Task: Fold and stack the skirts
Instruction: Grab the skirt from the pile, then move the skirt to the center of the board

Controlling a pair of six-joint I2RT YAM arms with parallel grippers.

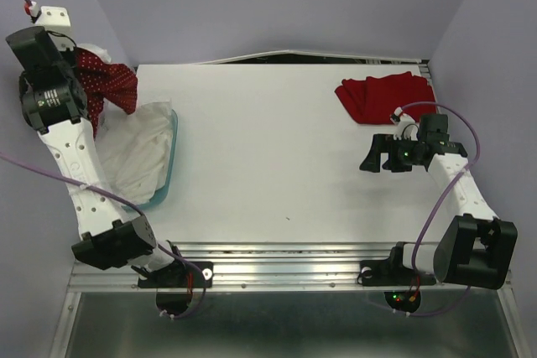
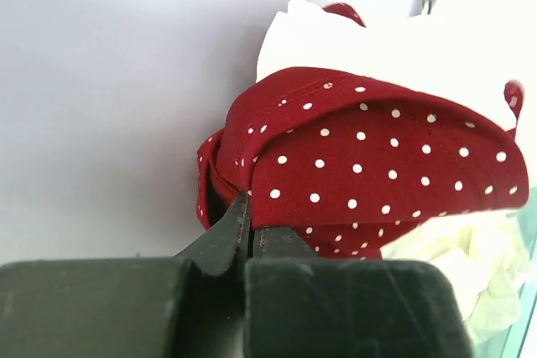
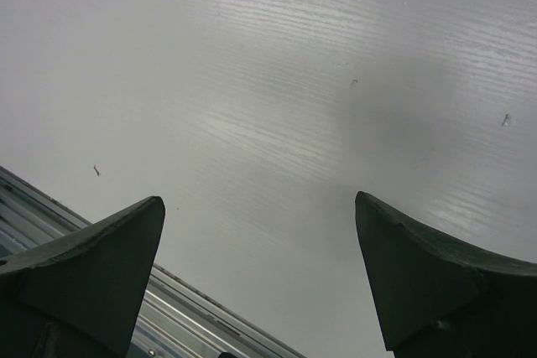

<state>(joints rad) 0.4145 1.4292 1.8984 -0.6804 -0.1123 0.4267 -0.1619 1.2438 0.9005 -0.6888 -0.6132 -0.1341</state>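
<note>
The polka-dot skirt goes past the bin and down next. My left gripper will release it there, as bare tabletop lies to the right of the bin in the top view.
The dark red polka-dot skirt [image 1: 111, 81] hangs bunched at the far left, above a clear bin, pinched by my left gripper [image 1: 80, 69]. In the left wrist view the skirt [image 2: 377, 165] drapes from the shut fingertips [image 2: 239, 224]; my left gripper [image 2: 249, 225] is closed on a fold of it. The plain bright red skirt [image 1: 384, 95] lies folded at the table's far right. My right gripper [image 1: 379, 155] hovers just in front of it, open and empty; the right wrist view shows its gripper [image 3: 260, 220] spread wide over bare table.
A clear blue-rimmed bin [image 1: 168, 169] with white cloth [image 1: 138, 144] in it stands at the left of the white table [image 1: 277, 148]. White cloth also shows behind the polka-dot skirt [image 2: 319, 35]. A metal rail [image 1: 285, 257] runs along the near edge.
</note>
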